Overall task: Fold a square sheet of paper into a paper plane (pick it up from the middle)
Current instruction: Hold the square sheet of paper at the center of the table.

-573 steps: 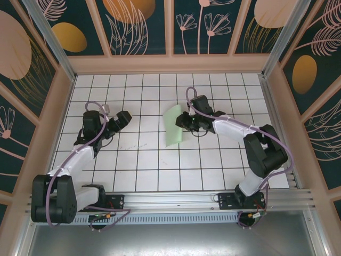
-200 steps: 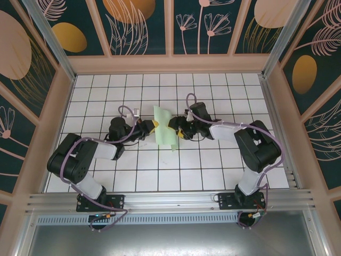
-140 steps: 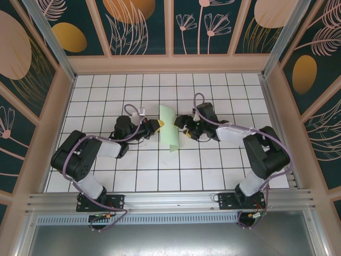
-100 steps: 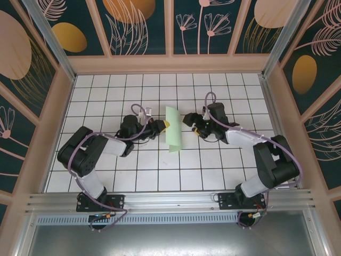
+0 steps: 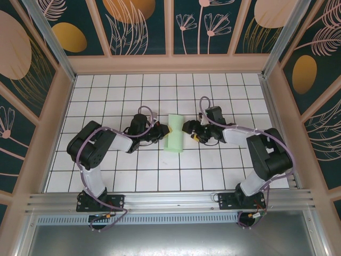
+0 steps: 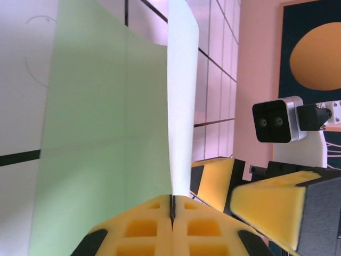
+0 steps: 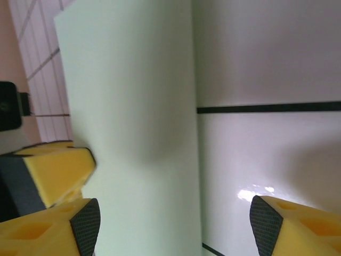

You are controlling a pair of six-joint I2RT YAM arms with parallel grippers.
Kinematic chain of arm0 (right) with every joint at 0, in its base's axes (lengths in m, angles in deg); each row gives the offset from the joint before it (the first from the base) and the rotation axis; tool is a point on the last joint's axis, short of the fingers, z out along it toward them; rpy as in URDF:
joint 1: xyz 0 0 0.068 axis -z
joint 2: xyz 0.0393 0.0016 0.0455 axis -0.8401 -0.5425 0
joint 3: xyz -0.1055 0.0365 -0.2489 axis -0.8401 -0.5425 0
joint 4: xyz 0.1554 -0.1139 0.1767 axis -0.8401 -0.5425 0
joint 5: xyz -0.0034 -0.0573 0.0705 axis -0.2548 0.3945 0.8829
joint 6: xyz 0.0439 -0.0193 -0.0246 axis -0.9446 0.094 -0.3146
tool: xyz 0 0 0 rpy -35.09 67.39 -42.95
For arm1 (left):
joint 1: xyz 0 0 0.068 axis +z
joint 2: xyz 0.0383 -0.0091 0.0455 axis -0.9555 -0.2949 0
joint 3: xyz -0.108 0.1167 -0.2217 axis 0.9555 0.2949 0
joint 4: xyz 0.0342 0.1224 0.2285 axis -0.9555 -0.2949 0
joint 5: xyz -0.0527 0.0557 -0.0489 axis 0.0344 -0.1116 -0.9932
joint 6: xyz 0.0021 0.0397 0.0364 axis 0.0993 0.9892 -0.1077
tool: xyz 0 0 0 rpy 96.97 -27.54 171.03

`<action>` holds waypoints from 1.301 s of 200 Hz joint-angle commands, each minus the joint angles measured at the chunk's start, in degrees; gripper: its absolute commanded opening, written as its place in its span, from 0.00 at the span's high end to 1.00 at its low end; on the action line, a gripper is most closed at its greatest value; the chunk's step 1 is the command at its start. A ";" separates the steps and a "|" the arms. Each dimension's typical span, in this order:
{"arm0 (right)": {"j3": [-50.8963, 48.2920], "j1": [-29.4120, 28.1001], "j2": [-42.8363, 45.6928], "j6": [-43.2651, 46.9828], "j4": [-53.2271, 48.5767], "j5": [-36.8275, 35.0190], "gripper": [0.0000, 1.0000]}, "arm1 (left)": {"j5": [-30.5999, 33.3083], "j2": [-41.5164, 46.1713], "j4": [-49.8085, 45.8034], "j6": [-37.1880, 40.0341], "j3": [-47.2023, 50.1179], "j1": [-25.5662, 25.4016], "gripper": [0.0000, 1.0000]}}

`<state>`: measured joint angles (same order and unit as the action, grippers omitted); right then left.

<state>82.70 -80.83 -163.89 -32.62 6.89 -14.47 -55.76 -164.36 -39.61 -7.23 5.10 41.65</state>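
The sheet's lower layer [image 5: 168, 141] [image 6: 106, 154] lies below my left gripper, so I will lower the sheet's upright flap in its fingers onto that layer and let the flap go.
The square sheet of paper [image 5: 175, 134] is pale mint green and lies bent over in a long fold at the middle of the tiled table. My left gripper [image 5: 162, 131] is at its left edge, yellow fingers [image 6: 149, 226] shut on the sheet [image 6: 96, 133]. One flap [image 6: 182, 80] stands upright from the jaws. My right gripper [image 5: 187, 128] is just right of the paper, open. In the right wrist view its fingertips [image 7: 80, 226] straddle the sheet's edge [image 7: 133, 133] without touching. The right gripper's yellow fingers [image 6: 213, 178] appear beyond the flap in the left wrist view.
The white grid table [image 5: 213, 170] is ringed by pinkish wooden walls [image 5: 170, 64]. Both arm bases sit on the metal rail [image 5: 170, 200] at the near edge. The two grippers face each other closely across the paper.
The left gripper has moved in and closed on the paper, and the sheet now sits more folded over. The right gripper opened and let go of the paper, staying close to it.
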 commanded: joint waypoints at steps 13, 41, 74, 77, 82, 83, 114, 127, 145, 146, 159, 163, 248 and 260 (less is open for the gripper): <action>4.05 -1.05 -3.33 2.68 -1.57 2.60 0.27 | 1.13 -2.32 -4.28 3.44 -2.07 -0.14 1.00; 6.74 -2.03 -6.18 3.15 -3.01 2.21 0.32 | 2.56 -2.51 -8.26 6.02 -3.62 -0.17 1.00; 8.87 -2.43 -8.75 3.20 -4.42 1.18 0.39 | 3.53 -2.93 -12.09 8.62 -5.49 -0.09 1.00; 8.97 -2.43 -8.91 3.13 -4.46 1.04 0.40 | 3.57 -2.95 -12.30 8.76 -5.69 -0.09 1.00; 9.07 -2.46 -9.22 3.09 -4.70 0.75 0.40 | 3.65 -3.04 -12.66 8.95 -5.94 -0.12 1.00; 9.07 -2.48 -9.22 3.05 -4.75 0.69 0.40 | 3.70 -3.08 -12.69 9.01 -5.96 -0.10 1.00; 9.40 -2.58 -10.97 2.83 -5.99 -1.23 0.47 | 4.36 -3.37 -14.73 10.20 -7.03 -0.09 0.98; 9.43 -2.59 -11.60 2.70 -6.87 -2.65 0.49 | 4.84 -3.05 -15.72 10.65 -7.35 -0.16 0.97; 9.74 -2.90 -12.70 2.48 -8.34 -5.20 0.54 | 5.12 -2.46 -16.72 11.12 -7.71 -0.09 0.92; 9.76 -2.97 -12.77 2.52 -8.41 -5.32 0.54 | 5.18 -2.40 -16.84 11.11 -7.77 -0.09 0.92; 9.88 -3.48 -13.67 2.43 -9.70 -7.74 0.57 | 5.45 -1.55 -17.91 11.64 -8.12 -0.17 0.84; 9.95 -3.60 -14.00 2.45 -10.28 -8.87 0.57 | 5.56 -1.26 -18.29 11.64 -8.30 -0.19 0.81; 10.55 -4.14 -19.35 2.26 -15.73 -17.17 0.63 | 26.79 11.96 -36.63 17.39 -10.82 0.44 0.47; 10.89 -4.39 -20.31 2.18 -16.10 -17.20 0.62 | 29.51 13.47 -37.62 18.33 -10.44 0.61 0.44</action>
<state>95.27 -84.46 -176.34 -30.80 -4.82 -20.74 -35.67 -154.55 -70.78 7.81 -4.89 41.78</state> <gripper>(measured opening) 0.373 0.534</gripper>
